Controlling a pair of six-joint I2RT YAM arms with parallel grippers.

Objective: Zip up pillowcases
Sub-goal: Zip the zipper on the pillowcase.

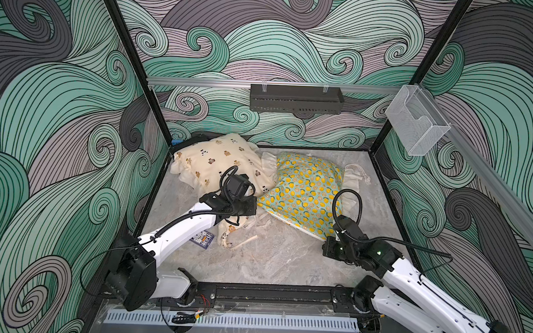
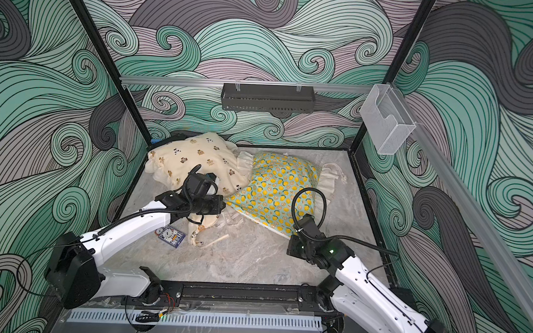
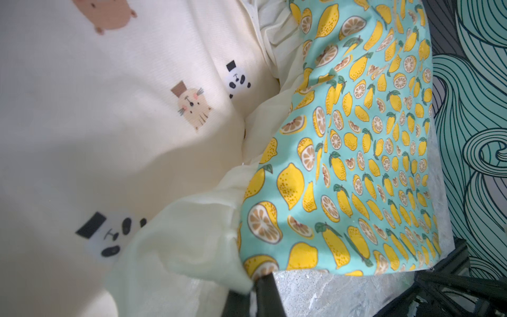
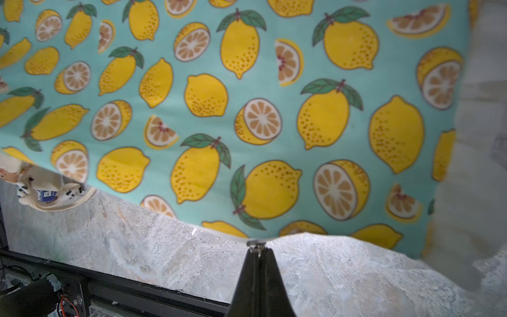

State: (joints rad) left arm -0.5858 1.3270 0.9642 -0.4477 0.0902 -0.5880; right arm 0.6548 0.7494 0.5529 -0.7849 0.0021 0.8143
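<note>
I will next move my right gripper along the edge of the lemon pillowcase toward its ruffled near corner (image 4: pixel 426 254) and let go of the zipper pull (image 4: pixel 256 243), because it is still short of that corner.
The mint-green lemon pillowcase (image 1: pixel 307 187) (image 2: pixel 277 183) lies mid-table, overlapping the cream bear-and-panda pillowcase (image 1: pixel 216 162) (image 2: pixel 192 158) at the back left. My left gripper (image 3: pixel 253 285) is shut on the cream ruffle at a corner of the lemon pillowcase (image 3: pixel 356 164), beside the bear pillowcase (image 3: pixel 109 109). My right gripper (image 4: pixel 258 251) is shut on the small metal zipper pull (image 4: pixel 256 243) at the near edge of the lemon pillowcase (image 4: pixel 247 109). A white strip shows along that edge (image 1: pixel 302 231). In both top views the wrists hide the jaws.
A blue patterned card (image 1: pixel 202 239) and a small cream drawstring bag (image 1: pixel 232 233) lie under the left arm. The lemon pillowcase's other cream ruffle (image 1: pixel 355 173) sits at the back right. A black tray (image 1: pixel 295 101) and a white mesh holder (image 1: pixel 416 123) hang on the walls.
</note>
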